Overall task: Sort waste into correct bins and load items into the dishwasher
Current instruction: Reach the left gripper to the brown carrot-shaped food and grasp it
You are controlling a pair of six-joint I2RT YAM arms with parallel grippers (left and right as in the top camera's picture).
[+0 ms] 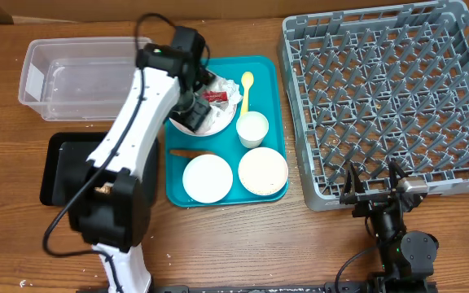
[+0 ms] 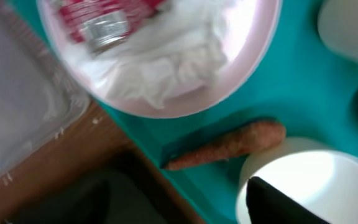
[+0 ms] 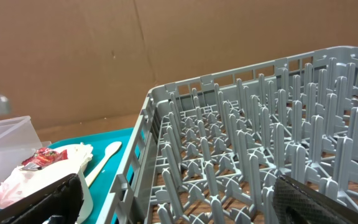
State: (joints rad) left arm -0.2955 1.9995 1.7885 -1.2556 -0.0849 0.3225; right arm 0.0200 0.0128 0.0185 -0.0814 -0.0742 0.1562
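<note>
I need to lower the open fingers of my left gripper onto the carrot stick's slim end [image 1: 179,152] [image 2: 188,160] next, because that end is clear while the thick end is by the bowl.
A round white plate [image 1: 218,122] on the teal tray holds a red-and-white wrapper [image 1: 216,96] and crumpled napkins [image 1: 228,88]. My left gripper [image 1: 192,110] hovers over the plate's left edge, open and empty. In the left wrist view the plate [image 2: 241,56], wrapper [image 2: 98,18], napkins [image 2: 166,59] and an orange carrot stick [image 2: 229,144] lie ahead of the jaws [image 2: 179,208]. A yellow spoon [image 1: 246,88], a cup [image 1: 252,129] and two bowls [image 1: 208,177] [image 1: 262,171] sit on the tray. My right gripper [image 1: 373,185] is open at the grey dish rack's [image 1: 389,98] front edge.
A clear tub [image 1: 80,77] stands at the back left and a black tray [image 1: 59,167] in front of it, partly under my left arm. The teal tray [image 1: 275,81] lies between them and the rack. The right wrist view shows rack pegs [image 3: 260,155] between its jaws [image 3: 185,202].
</note>
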